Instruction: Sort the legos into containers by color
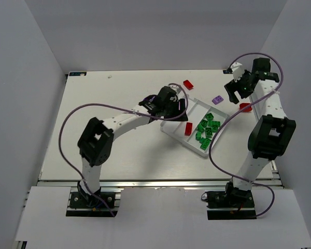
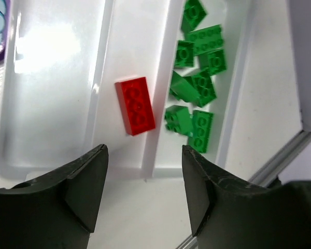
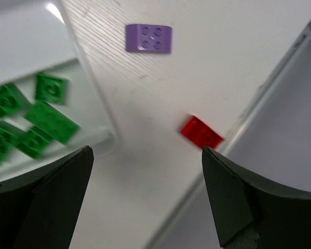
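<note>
The robot should move its right gripper down and to the right in the top view toward the red brick by the table's edge, turning it to match the red brick's slant.
The white three-compartment tray (image 1: pixel 199 108) lies at mid-table. Several green bricks (image 1: pixel 207 129) fill one outer compartment and one red brick (image 1: pixel 188 128) lies in the middle one. In the left wrist view the red brick (image 2: pixel 135 105) and green bricks (image 2: pixel 197 83) show, and the other outer compartment (image 2: pixel 52 93) is bare. My left gripper (image 2: pixel 145 192) is open and empty over the tray's end. My right gripper (image 3: pixel 147 202) is open and empty above the table, with a purple brick (image 3: pixel 149 38) and a red brick (image 3: pixel 201 132) ahead of it.
Another red brick (image 1: pixel 188 84) lies on the table behind the tray. The purple brick (image 1: pixel 217 99) and the red brick (image 1: pixel 244 107) lie right of the tray, near the table's right edge. White walls enclose the table.
</note>
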Tool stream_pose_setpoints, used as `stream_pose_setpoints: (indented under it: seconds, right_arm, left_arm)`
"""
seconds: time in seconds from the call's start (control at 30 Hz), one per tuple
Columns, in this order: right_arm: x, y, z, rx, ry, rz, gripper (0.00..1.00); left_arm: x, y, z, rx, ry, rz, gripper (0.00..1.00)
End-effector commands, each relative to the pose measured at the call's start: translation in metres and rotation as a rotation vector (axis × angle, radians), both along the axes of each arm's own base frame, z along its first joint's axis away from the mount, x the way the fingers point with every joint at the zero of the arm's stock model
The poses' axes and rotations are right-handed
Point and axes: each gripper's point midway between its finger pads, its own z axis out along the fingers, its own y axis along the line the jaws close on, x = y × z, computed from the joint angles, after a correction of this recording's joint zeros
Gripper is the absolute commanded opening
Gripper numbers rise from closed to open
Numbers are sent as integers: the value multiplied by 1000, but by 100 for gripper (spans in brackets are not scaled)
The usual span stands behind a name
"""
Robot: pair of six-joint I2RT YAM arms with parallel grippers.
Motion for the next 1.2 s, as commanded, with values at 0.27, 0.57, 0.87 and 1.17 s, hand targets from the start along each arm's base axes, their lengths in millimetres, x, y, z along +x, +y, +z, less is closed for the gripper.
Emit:
stream_pose_setpoints:
  seconds: [0.27, 0.57, 0.87, 1.17]
  right_arm:
    - [16, -92, -40, -654, 170, 556, 89]
    - [43, -119, -77, -758, 230, 682, 89]
    - [52, -120, -103, -762, 225, 729, 89]
    - [50, -116, -121, -719, 256, 771, 80]
  left_arm:
    - [-17, 77, 74, -87, -95, 106, 70]
    - [-19, 95, 65, -88, -65, 171, 70]
    - [-28, 104, 57, -85, -38, 200, 70]
    - [-27, 122, 65, -62, -71, 254, 70]
